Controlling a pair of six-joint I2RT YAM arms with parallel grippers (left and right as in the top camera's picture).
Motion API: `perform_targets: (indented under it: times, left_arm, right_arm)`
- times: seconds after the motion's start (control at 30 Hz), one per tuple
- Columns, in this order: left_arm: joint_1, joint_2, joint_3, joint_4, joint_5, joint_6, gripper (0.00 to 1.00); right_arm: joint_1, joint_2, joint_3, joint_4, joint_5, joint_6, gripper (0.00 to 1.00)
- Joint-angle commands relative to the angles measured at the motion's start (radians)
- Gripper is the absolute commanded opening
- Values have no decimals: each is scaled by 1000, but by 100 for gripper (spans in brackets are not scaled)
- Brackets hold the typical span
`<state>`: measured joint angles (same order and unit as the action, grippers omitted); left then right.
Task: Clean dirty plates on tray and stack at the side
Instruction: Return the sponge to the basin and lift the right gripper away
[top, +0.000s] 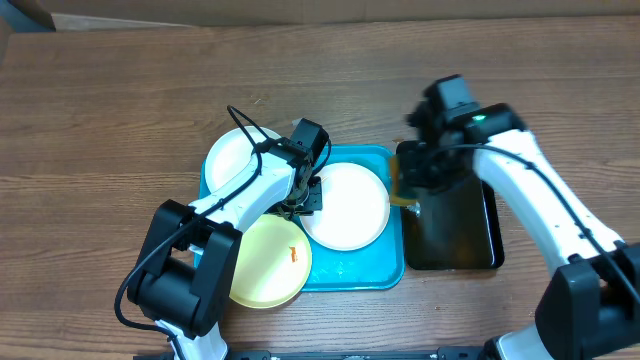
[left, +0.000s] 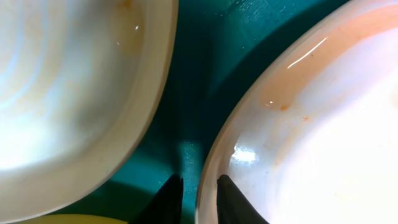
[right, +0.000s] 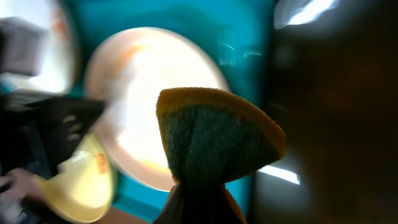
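Observation:
The sponge (right: 217, 137) should go down into the open black tray beside it next, after my right gripper moves to the right in the overhead view.
The turquoise tray (top: 360, 275) holds two white plates: one at its far left (top: 232, 160) and one in the middle (top: 348, 205). A pale yellow plate (top: 265, 262) with an orange smear overhangs the tray's front left corner. My left gripper (top: 305, 195) straddles the middle plate's left rim; in the left wrist view its fingers (left: 199, 202) are slightly open around that rim, with the far plate (left: 68, 93) beside it. My right gripper (top: 410, 190) is shut on a yellow-and-green sponge (right: 217, 137), held between the tray and the black tray.
A black rectangular tray of water (top: 490, 230) stands right of the turquoise tray, under my right arm. The wooden table (top: 100, 120) surrounds both trays. In the right wrist view the middle plate (right: 149, 81) and the yellow plate (right: 81, 186) lie beyond the sponge.

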<state>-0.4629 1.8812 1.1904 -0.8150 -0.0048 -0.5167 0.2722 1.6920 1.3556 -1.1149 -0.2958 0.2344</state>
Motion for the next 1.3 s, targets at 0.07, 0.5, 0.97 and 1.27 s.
perform_targets:
  times: [0.07,0.5,0.97,1.27]
  left_arm:
    - [-2,-2,-4,11,3,8,27]
    - [-3,-2,-4,12,6,8,30]
    - [-14,0,-28,20,5,8,20]
    - [-9,0,-19,-3,-4,23,4]
  right_arm:
    - [-105,-7,-16,-51,229,-7,4]
    - [-145,5,-309,252,363,-3,4]
    - [-175,4,-160,201,317,13,55]
    - [-402,4,-66,220,320,77,100]
